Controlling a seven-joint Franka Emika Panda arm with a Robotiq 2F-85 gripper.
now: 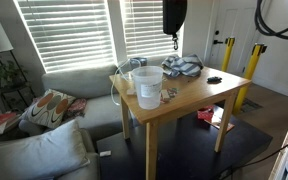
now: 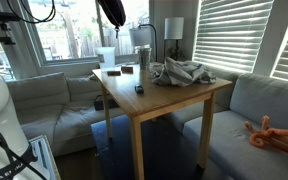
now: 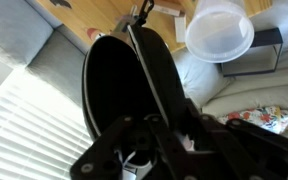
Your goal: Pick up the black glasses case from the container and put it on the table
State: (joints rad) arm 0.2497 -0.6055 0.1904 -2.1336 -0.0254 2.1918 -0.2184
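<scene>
The case should go onto the bare tabletop between the grey cloth and the black oval item, since that spot is clear. My gripper will move away from the container next and lower the case there.
My gripper (image 3: pixel 156 140) is shut on the black glasses case (image 3: pixel 119 80), which fills the wrist view with its zip line running down it. In both exterior views the case hangs at the top edge (image 1: pixel 174 14) (image 2: pixel 111 10), high above the table (image 1: pixel 199 92) (image 2: pixel 169 97), with a zip pull dangling below it. The gripper body is mostly cut off above. The translucent container (image 1: pixel 147 87) (image 2: pixel 106 57) stands upright at a table corner and shows from above in the wrist view (image 3: pixel 220 30).
A crumpled grey cloth (image 1: pixel 181 66) (image 2: pixel 181 72), a metallic jar (image 2: pixel 143 60) and a small flat black oval item (image 1: pixel 214 79) (image 2: pixel 138 89) lie on the table. A grey sofa (image 1: pixel 74 85) borders it. Yellow posts (image 1: pixel 254 62) stand beyond.
</scene>
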